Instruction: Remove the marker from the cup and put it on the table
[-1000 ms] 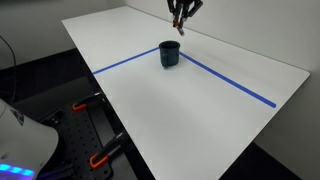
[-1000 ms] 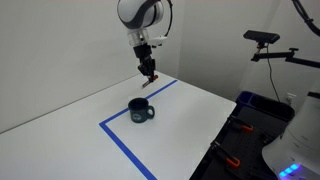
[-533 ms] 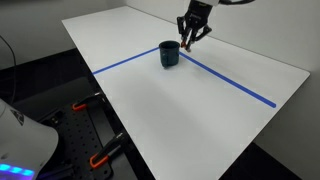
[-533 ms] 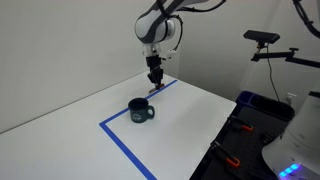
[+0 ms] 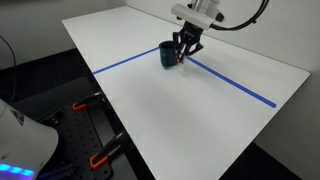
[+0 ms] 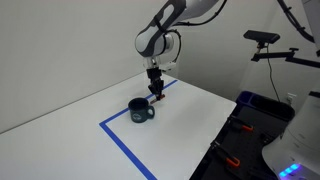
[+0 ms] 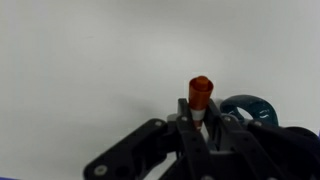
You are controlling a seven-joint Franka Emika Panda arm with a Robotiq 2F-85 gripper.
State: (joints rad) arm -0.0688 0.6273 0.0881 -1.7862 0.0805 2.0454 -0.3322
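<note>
My gripper will next lower the marker, slightly away from the cup, to the bare tabletop by the handle (image 5: 186, 73) and let go of it, because the marker already hangs outside the cup.
The dark blue-teal cup (image 5: 169, 54) stands on the white table (image 5: 200, 110) where the blue tape lines meet; it also shows in another exterior view (image 6: 139, 110) and at the right of the wrist view (image 7: 255, 110). My gripper (image 5: 184, 60) is shut on the reddish-orange marker (image 7: 200, 93), which sits tilted between the fingers. The gripper (image 6: 157, 97) hangs low over the table right beside the cup. The marker is outside the cup.
Blue tape lines (image 5: 235, 87) cross the table. A black perforated bench with orange clamps (image 5: 95, 155) stands beside the table's near edge. A camera stand (image 6: 268, 50) and dark bins are past the table's side.
The gripper has come down with the marker from high behind the cup to just above the table beside the cup.
</note>
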